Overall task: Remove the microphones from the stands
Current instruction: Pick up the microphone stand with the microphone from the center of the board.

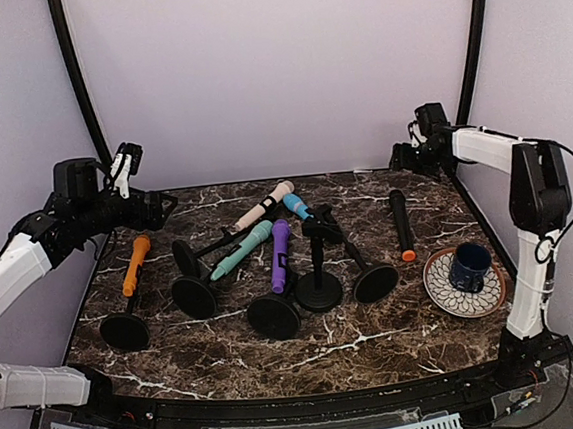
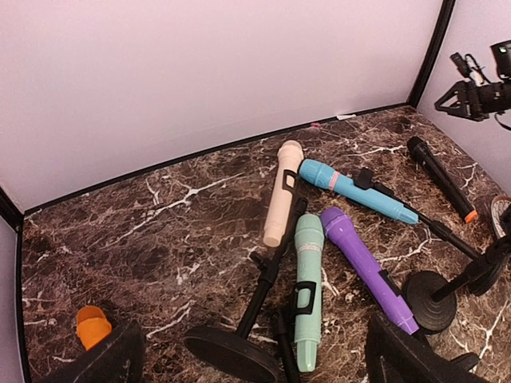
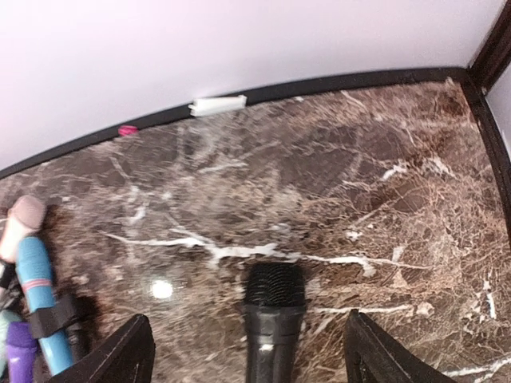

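Note:
I will next move my right gripper down, back and away from the black microphone [image 1: 400, 225] onto the lower pole of the toppled stand, because the blue microphone is still clipped in that stand.
A black microphone [image 1: 400, 225] with an orange end lies loose on the marble table [image 1: 417, 334], right of centre, and it also shows in the right wrist view [image 3: 273, 319]. Left of it stands an upright black stand [image 1: 318, 272] whose clip is empty. Orange [image 1: 135, 265], cream [image 1: 263, 206], mint [image 2: 308, 279], purple [image 2: 363, 267] and blue [image 2: 355, 189] microphones lie clipped in toppled stands. My right gripper [image 3: 247, 317] is open, raised above the black microphone's head near the back right corner [image 1: 402, 156]. My left gripper [image 2: 254, 323] is open, raised at the left edge [image 1: 155, 208].
A patterned plate [image 1: 441, 286] with a dark blue cup [image 1: 469, 266] sits at the right edge, near the black microphone's orange end. Round stand bases [image 1: 273, 316] crowd the middle of the table. Walls close in the back and both sides.

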Motion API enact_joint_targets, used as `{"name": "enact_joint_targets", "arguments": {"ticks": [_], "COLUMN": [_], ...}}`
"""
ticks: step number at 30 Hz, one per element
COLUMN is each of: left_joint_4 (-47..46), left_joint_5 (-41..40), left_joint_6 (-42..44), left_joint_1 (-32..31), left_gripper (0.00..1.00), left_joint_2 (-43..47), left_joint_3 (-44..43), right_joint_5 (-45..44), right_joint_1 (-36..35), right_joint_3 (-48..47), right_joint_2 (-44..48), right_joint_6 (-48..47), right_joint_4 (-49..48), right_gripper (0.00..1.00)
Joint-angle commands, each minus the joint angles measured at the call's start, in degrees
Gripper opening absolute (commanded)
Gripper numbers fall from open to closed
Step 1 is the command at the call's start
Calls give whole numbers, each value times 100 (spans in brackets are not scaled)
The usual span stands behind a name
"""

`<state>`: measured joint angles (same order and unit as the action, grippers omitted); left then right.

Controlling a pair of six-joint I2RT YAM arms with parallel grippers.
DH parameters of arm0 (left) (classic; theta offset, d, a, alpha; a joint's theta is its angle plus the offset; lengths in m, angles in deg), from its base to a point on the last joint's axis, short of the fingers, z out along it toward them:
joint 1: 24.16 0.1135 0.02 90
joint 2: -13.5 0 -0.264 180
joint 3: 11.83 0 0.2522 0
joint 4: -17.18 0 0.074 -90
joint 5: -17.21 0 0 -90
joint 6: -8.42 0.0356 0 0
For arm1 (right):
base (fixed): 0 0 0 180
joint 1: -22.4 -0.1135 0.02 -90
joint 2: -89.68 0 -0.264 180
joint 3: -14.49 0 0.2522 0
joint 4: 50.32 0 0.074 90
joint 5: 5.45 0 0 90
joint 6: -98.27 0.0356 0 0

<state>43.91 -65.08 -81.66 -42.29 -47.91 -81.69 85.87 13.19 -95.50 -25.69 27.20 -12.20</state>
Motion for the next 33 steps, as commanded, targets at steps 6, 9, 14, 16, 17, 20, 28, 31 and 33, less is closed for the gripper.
{"name": "enact_joint_targets", "arguments": {"ticks": [6,9,14,16,17,20,28,31,33], "left_joint_4": [-483,-637,-740,-741,-730,-684,-591,-578,-570], "left_joint_5": [467,504,520,511,497,465,376,369,383], "left_joint_6": [-411,-433,-404,-380,-357,-316,-168,-135,-117], "left_joint_1": [585,591,591,591,591,591,591,591,591], "left_gripper": [98,98,98,98,98,98,98,98,98], "left_joint_2": [16,73,119,116,108,99,72,68,74], "left_joint_3": [136,239,332,342,338,332,302,301,298], "right_joint_5": [1801,2029,2404,2557,2543,2371,2219,2260,2215], "right_joint_1": [-506,-939,-1330,-1381,-1428,-1600,-1827,-1892,-1915], "right_joint_3": [1462,1894,2283,2299,2256,2034,1978,1943,1924], "right_joint_2": [1364,1388,1059,892,801,516,294,205,138], "right_joint_6": [-83,-133,-195,-235,-299,-505,-525,-500,-461], "right_joint_4": [-112,-208,-491,-534,-485,-117,60,62,35], "right_gripper": [81,80,75,73,73,70,63,60,56]}}
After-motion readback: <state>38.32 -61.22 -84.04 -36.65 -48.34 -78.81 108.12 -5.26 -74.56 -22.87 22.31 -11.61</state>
